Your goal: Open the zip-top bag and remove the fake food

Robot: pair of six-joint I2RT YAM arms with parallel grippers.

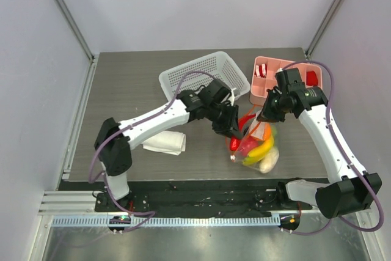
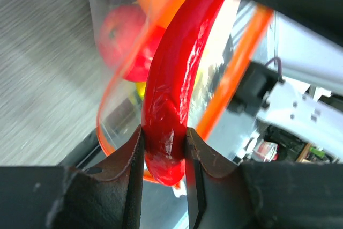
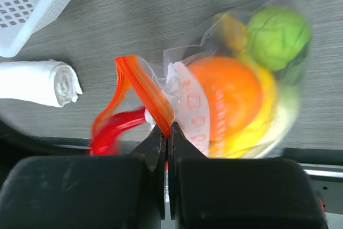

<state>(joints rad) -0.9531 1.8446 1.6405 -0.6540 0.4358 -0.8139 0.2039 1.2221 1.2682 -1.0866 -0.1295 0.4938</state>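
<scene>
The piece of fake food goes outward and leftward in the top view next, then down into the white slotted basket point(image 1: 197, 81). My left gripper releases it there, since the basket stands open.
The clear zip-top bag point(image 1: 259, 150) hangs over the table's near middle, its orange-red zip strip point(image 3: 146, 92) open in a loop. My right gripper point(image 3: 167, 128) is shut on that strip and shows in the top view point(image 1: 264, 116) above the bag. My left gripper point(image 2: 164, 135) is shut on a long red pepper-shaped piece point(image 2: 177, 63) at the bag's mouth; in the top view the left gripper point(image 1: 234, 131) is just left of the bag. Inside the bag are an orange point(image 3: 228, 97), a green apple point(image 3: 278, 36), a red apple point(image 2: 120, 36) and yellow bananas point(image 1: 259, 151).
A white slotted basket point(image 1: 204, 73) stands at the back middle. A pink tray point(image 1: 264, 84) with red-and-white pieces is at the back right. A rolled white cloth point(image 1: 165, 142) lies left of the bag and shows in the right wrist view point(image 3: 40, 81).
</scene>
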